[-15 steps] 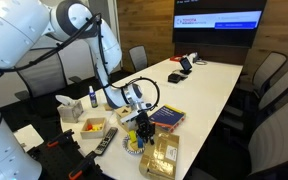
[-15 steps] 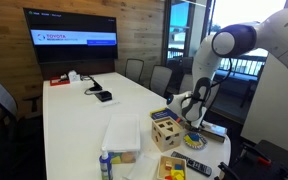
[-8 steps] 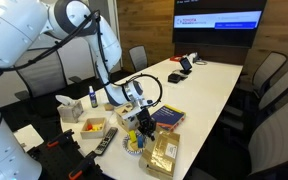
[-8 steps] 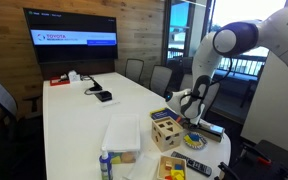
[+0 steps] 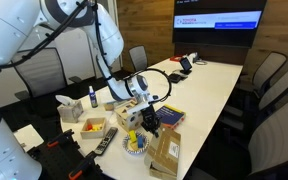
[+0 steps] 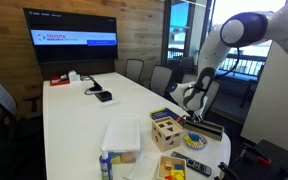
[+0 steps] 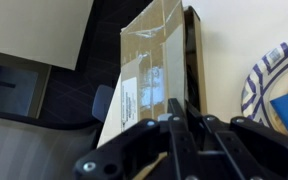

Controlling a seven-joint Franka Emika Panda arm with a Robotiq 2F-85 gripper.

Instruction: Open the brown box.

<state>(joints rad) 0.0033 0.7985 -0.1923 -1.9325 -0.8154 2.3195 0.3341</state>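
Note:
I will swing the partly open flap up toward the box's chair-side edge [image 5: 178,154] [image 7: 122,88] until upright, then let go of the flap's rim, as that edge lies across the flap from it.
The brown box [image 5: 166,153] lies at the near corner of the white table [image 5: 209,85], a tan cardboard box with clear tape and a white label. In the wrist view its flap lid [image 7: 149,60] is tilted up and a dark gap shows along its edge. My gripper [image 5: 151,124] hangs over the box's edge, its fingers [image 7: 181,115] pressed together on the lid's rim. My gripper [image 6: 192,110] also shows beside the wooden cube [image 6: 166,130]; there the box is mostly hidden.
A flat blue and yellow book [image 5: 167,118] lies just beyond the gripper. A blue-patterned plate [image 5: 134,144] sits beside the brown box and also shows in the wrist view [image 7: 279,70]. A remote [image 5: 106,142], a wooden tray [image 5: 94,127] and a spray bottle [image 5: 93,97] are nearby. Office chairs [image 5: 274,110] line the table.
My gripper has moved a little toward the brown box and upward, and the box's lid has risen with it.

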